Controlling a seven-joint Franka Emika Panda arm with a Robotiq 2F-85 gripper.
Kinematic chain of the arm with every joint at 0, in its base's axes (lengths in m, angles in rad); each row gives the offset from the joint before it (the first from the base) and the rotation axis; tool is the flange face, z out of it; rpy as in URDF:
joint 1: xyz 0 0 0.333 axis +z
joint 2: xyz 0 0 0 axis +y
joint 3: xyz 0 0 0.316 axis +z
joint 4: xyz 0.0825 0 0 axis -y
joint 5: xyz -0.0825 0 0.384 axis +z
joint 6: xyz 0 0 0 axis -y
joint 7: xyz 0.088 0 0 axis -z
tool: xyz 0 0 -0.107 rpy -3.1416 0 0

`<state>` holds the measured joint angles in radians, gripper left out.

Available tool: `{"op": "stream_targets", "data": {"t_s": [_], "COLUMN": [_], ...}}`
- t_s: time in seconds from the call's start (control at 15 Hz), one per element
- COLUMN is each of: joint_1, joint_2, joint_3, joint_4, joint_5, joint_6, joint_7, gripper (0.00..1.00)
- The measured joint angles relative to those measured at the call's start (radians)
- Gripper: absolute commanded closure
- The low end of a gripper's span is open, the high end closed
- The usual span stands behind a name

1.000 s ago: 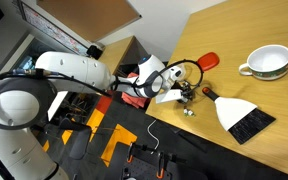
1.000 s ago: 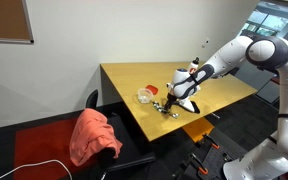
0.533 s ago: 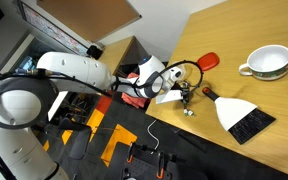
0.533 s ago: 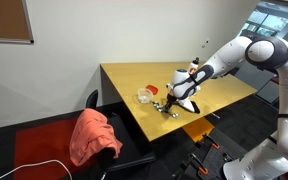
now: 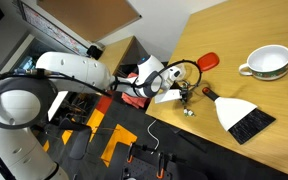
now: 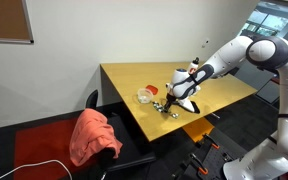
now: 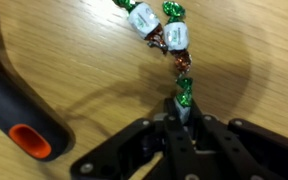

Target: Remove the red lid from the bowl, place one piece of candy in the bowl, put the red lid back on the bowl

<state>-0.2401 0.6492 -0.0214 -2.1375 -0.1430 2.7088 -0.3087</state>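
Note:
The lid is off the bowl. I need to lift my gripper next from the candies, then move it across and down over the open bowl by the red lid to release the candy.
In the wrist view my gripper (image 7: 181, 112) is shut on a piece of candy (image 7: 183, 94) in a green wrapper, whose twisted end sticks out past the fingertips. More candy (image 7: 172, 38) lies just beyond on the wooden table. In both exterior views the gripper (image 5: 184, 94) (image 6: 173, 101) is low over the candy pile (image 5: 190, 109) near the table's edge. The red lid (image 5: 206, 61) lies on the table apart from the white bowl (image 5: 268, 63), which stands uncovered. The bowl (image 6: 144, 96) and lid (image 6: 153, 90) also appear in an exterior view.
A white dustpan with a black brush (image 5: 246, 117) lies beside the candies; its black handle with an orange hole (image 7: 24, 125) is close to the gripper. The table edge (image 5: 174, 125) runs just beyond the candies. A chair with red cloth (image 6: 92, 135) stands by the table.
The arm has stayed in place over the candies. The fingers have drawn shut on the green-wrapped candy.

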Motion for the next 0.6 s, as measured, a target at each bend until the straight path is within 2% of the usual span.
{"op": "stream_targets", "data": {"t_s": [0.27, 0.6], "joint_1": [0.000, 0.004], "joint_2": [-0.045, -0.127], "joint_3": [0.027, 0.054], "joint_4": [-0.008, -0.012], "joint_5": [0.017, 0.061], "joint_6": [-0.030, -0.123], "joint_7": [0.000, 0.000], "gripper": [0.97, 0.97]}}
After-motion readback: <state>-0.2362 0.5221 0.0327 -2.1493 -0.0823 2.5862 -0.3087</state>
